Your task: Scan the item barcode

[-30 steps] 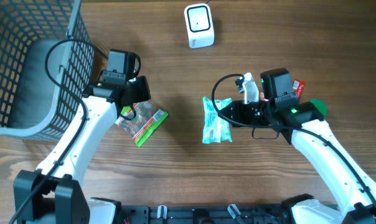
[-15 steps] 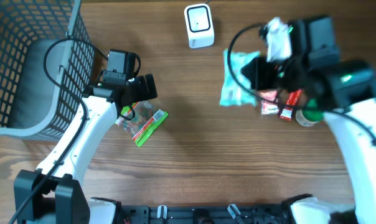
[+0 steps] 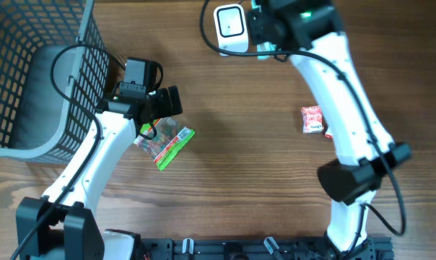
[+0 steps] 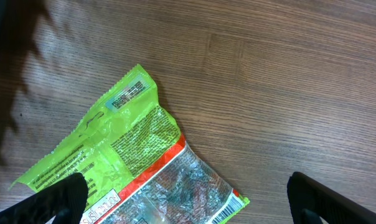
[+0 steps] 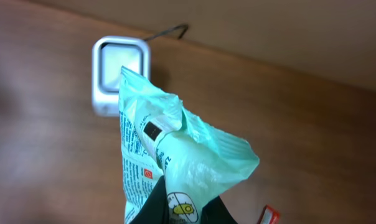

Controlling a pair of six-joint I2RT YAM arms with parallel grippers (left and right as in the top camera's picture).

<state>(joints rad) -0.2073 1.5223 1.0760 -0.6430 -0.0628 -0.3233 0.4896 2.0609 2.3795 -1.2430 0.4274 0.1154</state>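
Observation:
Bare tabletop shows beside the small red packet. My right gripper will next move over the white scanner (image 3: pixel 230 29), then come back and down to let go of the teal packet there.
A mint-green packet (image 5: pixel 175 149) of wipes hangs pinched in my right gripper (image 5: pixel 178 208), which is shut on its lower end. The packet's top edge overlaps the white scanner (image 5: pixel 121 74) just behind it. Overhead, the right gripper (image 3: pixel 267 27) is raised at the far edge beside the scanner (image 3: pixel 230 29), and the arm hides most of the packet. A green and red candy packet (image 4: pixel 132 155) lies flat on the table with its barcode at its lower right corner. My left gripper (image 4: pixel 188 205) hovers over it, open wide, one finger on each side.
A dark mesh basket (image 3: pixel 30 72) fills the far left corner. A small red packet (image 3: pixel 312 119) lies on the table right of centre, under the right arm. The candy packet (image 3: pixel 166 144) sits just below the left gripper (image 3: pixel 157 108).
The right arm lifted the mint packet from the table's centre and swung it up and back to the scanner. The left gripper opened wide above the candy packet.

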